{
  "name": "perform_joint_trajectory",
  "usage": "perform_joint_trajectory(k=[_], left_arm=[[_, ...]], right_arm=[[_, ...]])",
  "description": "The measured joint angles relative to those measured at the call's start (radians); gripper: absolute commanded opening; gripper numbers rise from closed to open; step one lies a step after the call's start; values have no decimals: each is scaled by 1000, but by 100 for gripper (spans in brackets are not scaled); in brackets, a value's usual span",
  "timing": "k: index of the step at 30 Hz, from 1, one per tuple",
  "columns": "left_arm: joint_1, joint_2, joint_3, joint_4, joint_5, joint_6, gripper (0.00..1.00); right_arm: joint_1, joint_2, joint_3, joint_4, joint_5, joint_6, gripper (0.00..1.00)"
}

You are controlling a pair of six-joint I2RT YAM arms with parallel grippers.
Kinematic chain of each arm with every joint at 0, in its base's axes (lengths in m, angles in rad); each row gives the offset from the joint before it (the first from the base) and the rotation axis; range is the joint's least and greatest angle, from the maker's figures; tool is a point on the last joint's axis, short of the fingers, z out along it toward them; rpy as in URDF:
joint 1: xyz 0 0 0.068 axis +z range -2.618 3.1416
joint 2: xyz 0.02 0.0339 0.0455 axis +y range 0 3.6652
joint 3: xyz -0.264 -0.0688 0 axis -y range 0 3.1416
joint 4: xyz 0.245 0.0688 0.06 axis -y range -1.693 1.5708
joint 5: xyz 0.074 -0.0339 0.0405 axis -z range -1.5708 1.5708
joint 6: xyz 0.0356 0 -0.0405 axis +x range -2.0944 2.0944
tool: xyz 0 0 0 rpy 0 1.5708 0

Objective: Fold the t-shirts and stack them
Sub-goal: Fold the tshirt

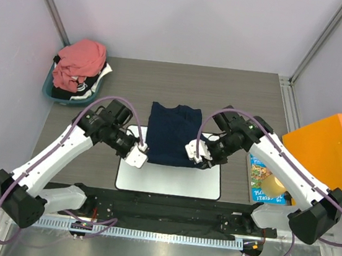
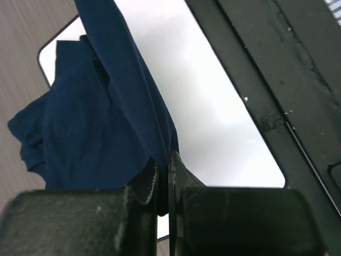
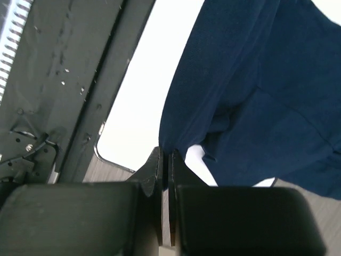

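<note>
Both near corners are lifted, so the right gripper should move outward and down to release its corner at the shirt's far end (image 1: 189, 113), which lies outward of the gripper.
The navy blue t-shirt (image 1: 171, 134) lies partly folded on the white mat (image 1: 171, 179), its far end on the table. My left gripper (image 1: 141, 153) is shut on the shirt's near left corner (image 2: 154, 154) and holds it lifted above the mat. My right gripper (image 1: 193, 152) is shut on the near right corner (image 3: 184, 128), also lifted. The shirt hangs from both grips, shown in the wrist views (image 2: 85, 122) (image 3: 256, 90). The salmon-pink t-shirt (image 1: 79, 60) lies heaped in a basket at the far left.
A teal basket (image 1: 50, 91) holds the pink shirt and darker clothes at the back left. A flat orange panel (image 1: 321, 153) lies at the right, a printed sheet (image 1: 262, 176) beside it. A black rail (image 1: 167, 212) runs along the near edge.
</note>
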Motion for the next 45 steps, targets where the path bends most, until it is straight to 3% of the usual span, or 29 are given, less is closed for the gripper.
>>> perform_joint_trajectory(k=[13,31,39,44,45], left_arm=[[15,106,-1,269,-165,-96,0],[85,246,59,487,-249,-102,1],[105,342,63,525,-265,-75,21],[140,446,103,574,-290,-72,50],[146,464,103,604,-303,-83,53]], right_arm=[[-64,129,108,143,214,-17,1],[-160,257,175,340,262,-70,1],[-189,328,137,533,264,-54,2],[-201,407,135,641,285,-17,24],[-204,420,129,677,296,4,36]])
